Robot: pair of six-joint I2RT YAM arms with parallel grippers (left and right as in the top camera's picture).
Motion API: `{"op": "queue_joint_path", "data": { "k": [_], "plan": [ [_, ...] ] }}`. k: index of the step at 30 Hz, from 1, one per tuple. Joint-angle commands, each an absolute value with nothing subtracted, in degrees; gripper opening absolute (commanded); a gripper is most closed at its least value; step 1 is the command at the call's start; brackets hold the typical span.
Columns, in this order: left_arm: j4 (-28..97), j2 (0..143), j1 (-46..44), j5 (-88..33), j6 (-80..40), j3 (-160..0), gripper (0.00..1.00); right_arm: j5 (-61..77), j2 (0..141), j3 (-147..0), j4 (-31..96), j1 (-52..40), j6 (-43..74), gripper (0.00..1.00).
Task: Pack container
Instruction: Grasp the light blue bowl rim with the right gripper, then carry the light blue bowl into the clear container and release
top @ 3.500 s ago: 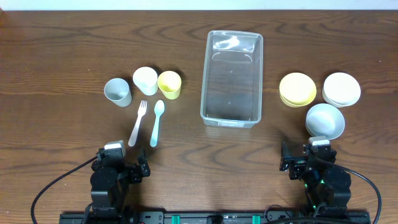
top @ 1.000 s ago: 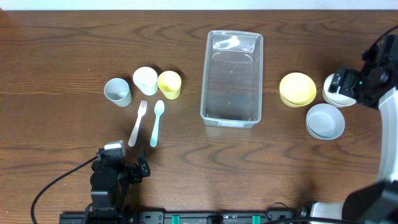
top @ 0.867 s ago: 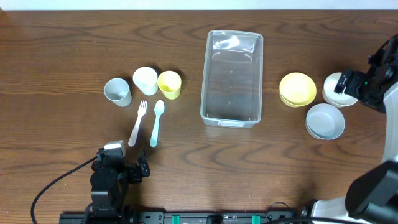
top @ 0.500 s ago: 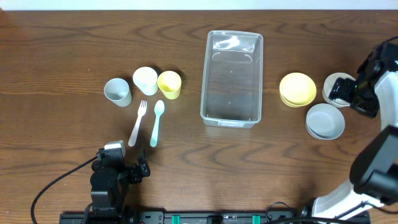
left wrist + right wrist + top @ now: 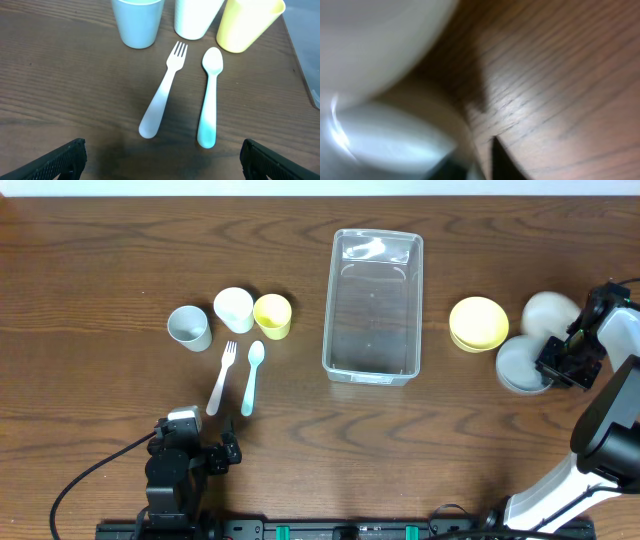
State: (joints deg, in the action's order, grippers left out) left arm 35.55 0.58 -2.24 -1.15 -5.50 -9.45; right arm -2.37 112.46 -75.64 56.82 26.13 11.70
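Observation:
The container's far half [image 5: 380, 278] is empty, so next my right gripper will lift the pale blue bowl [image 5: 520, 366] past the yellow bowl, lower it there and then release it.
The clear container [image 5: 328, 310] stands empty at the table's middle. To its right are a yellow bowl [image 5: 478, 323], a white bowl [image 5: 550, 310] and a pale blue bowl [image 5: 520, 366]. My right gripper [image 5: 556, 366] is at the pale blue bowl's right rim and shut on it. In the blurred right wrist view the pale rim [image 5: 390, 132] runs down into the right gripper [image 5: 477, 167]. My left gripper [image 5: 195, 442] rests near the front edge, open and holding nothing; the left gripper [image 5: 160, 165] looks onto a white fork [image 5: 162, 100] and a pale blue spoon [image 5: 210, 100].
Left of the container stand a pale blue cup [image 5: 188, 326], a white cup [image 5: 233, 308] and a yellow cup [image 5: 272, 315], with the fork [image 5: 220, 378] and spoon [image 5: 251, 378] just in front of them.
My right gripper came forward from above the white bowl to the pale blue bowl's rim and shut on it; that bowl shifted slightly. The left arm stayed still.

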Motion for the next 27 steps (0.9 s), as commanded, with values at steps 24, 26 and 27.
{"op": "queue_joint_path", "data": {
  "k": [24, 26, 27],
  "plan": [
    [35.3, 0.3, -1.9, -1.1, -4.7, -8.9, 0.98, 11.1, 72.2, -78.0, 48.7, -4.8, 25.3, 0.01],
    [35.3, 0.3, -1.9, -1.1, -4.7, -8.8, 0.98, 9.9, 76.9, -78.0, 44.4, -8.3, 27.1, 0.01],
    [35.3, 0.3, -1.9, -1.1, -4.7, -8.8, 0.98, 9.9, 79.5, -78.1, 42.3, -9.3, 27.7, 0.01]
  ]
}}
